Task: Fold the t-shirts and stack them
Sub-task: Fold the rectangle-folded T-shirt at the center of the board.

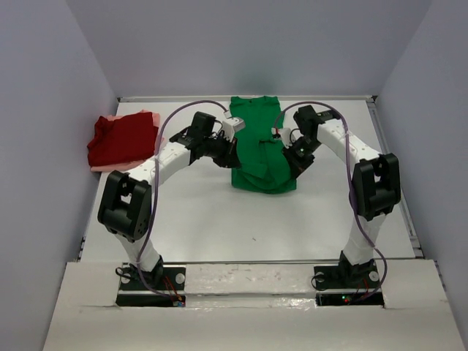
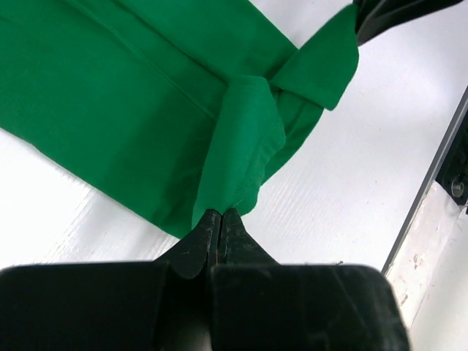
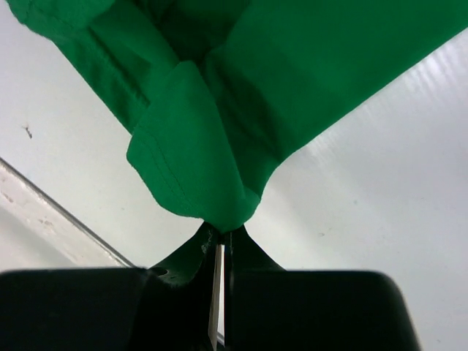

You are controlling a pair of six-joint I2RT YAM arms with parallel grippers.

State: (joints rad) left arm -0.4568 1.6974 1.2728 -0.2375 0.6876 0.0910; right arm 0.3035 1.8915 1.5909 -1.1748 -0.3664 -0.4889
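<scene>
I am holding the green shirt's near end with both grippers, so my right gripper should next carry the green shirt's pinched corner outward onto the green shirt's middle [image 1: 273,149] [image 3: 322,95] and let it go.
A bright green t-shirt [image 1: 257,142] lies lengthwise in the middle of the table, its near end bunched and lifted. My left gripper [image 1: 229,156] is shut on the shirt's left near edge; the left wrist view shows a fold of green cloth [image 2: 238,146] pinched at the fingertips [image 2: 221,217]. My right gripper [image 1: 296,162] is shut on the right near edge, with a rolled corner of green cloth [image 3: 197,153] caught between its tips [image 3: 224,232]. A dark red t-shirt [image 1: 121,139] lies folded at the far left on top of a pale pink t-shirt [image 1: 111,121].
Grey walls close in the white table [image 1: 219,219] on three sides. A metal rail [image 1: 398,183] runs along the table's right edge, and a strip [image 1: 248,274] crosses in front of the arm bases. The right gripper's black tip [image 2: 387,14] shows at the top of the left wrist view.
</scene>
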